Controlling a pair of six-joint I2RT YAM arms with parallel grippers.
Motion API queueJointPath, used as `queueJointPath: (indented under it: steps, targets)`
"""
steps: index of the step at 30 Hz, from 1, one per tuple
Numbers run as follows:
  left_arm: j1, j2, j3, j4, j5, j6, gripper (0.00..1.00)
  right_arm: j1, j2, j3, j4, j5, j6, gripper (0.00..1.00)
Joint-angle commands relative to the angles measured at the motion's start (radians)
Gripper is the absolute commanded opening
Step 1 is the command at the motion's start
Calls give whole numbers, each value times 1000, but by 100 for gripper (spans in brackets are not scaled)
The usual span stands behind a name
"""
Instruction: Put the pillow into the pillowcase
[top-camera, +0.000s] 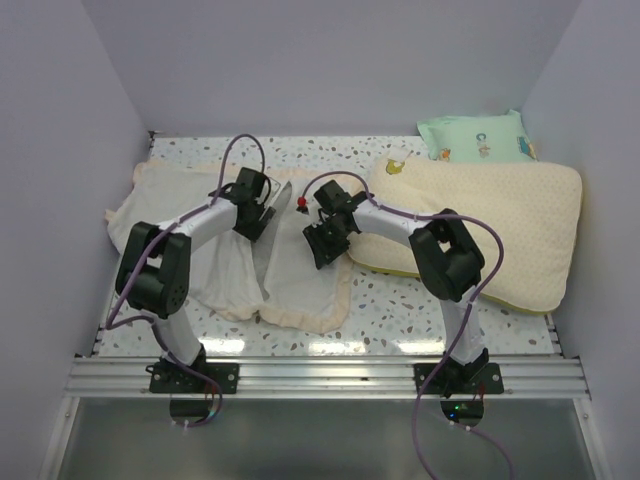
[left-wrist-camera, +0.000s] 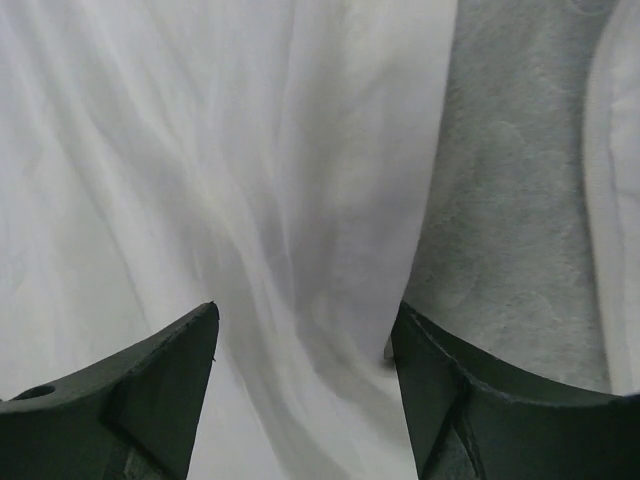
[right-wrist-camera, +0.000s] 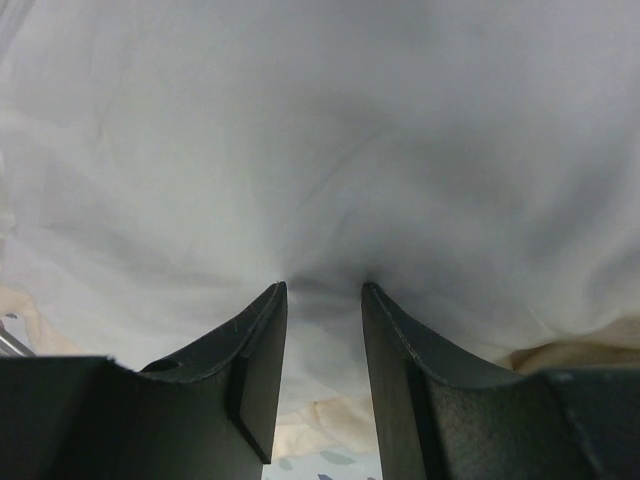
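Note:
The robot will keep its left gripper low and close its open fingers on the cream fabric's edge (top-camera: 253, 246) (left-wrist-camera: 376, 338) beside the grey strip, because that edge lies between them.
The pillowcase (top-camera: 300, 285) lies limp at the left and middle of the table, cream side up, with a strip of its grey plush face (left-wrist-camera: 520, 180) showing by my left gripper. The pale cream-yellow pillow (top-camera: 490, 225) lies flat at the right, apart from the case's opening. My left gripper (top-camera: 268, 218) is open, its jaws wide apart over the white fabric (left-wrist-camera: 250, 150), with nothing held between them (left-wrist-camera: 305, 315). My right gripper (top-camera: 318, 252) is open a little, its fingertips (right-wrist-camera: 278, 292) pressed against the white fabric (right-wrist-camera: 320, 150) with no fold between them (right-wrist-camera: 322, 288).
A mint-green cartoon-print pillow (top-camera: 475, 137) lies at the back right, behind the cream pillow. Pale walls close in the left, right and back of the speckled table (top-camera: 400, 320). A metal rail (top-camera: 320, 375) runs along the near edge.

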Motion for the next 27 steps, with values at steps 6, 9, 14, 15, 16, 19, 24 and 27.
queueJointPath:
  steps: [6,9,14,15,16,19,24,27]
  targets:
    - [-2,-3,37,55,-225,-6,63,-3,24,-10,5,129,-24,41]
    - [-2,-35,26,67,-187,-4,56,-4,24,-15,5,129,-25,41]
    - [-2,-17,34,55,-72,-1,55,-4,21,-13,7,120,-25,41]
    - [-4,-9,34,60,-73,0,55,-3,21,-12,7,118,-25,41]
    - [-4,0,34,73,-73,-1,54,-3,21,-12,5,118,-25,41]
    - [-2,48,46,86,-91,-3,50,-3,20,-10,2,120,-28,41]
    - [-2,68,77,68,-96,-20,19,-6,17,-9,0,135,-42,41]
    - [-2,-21,60,58,-39,-31,6,-4,24,-7,8,166,-57,41]
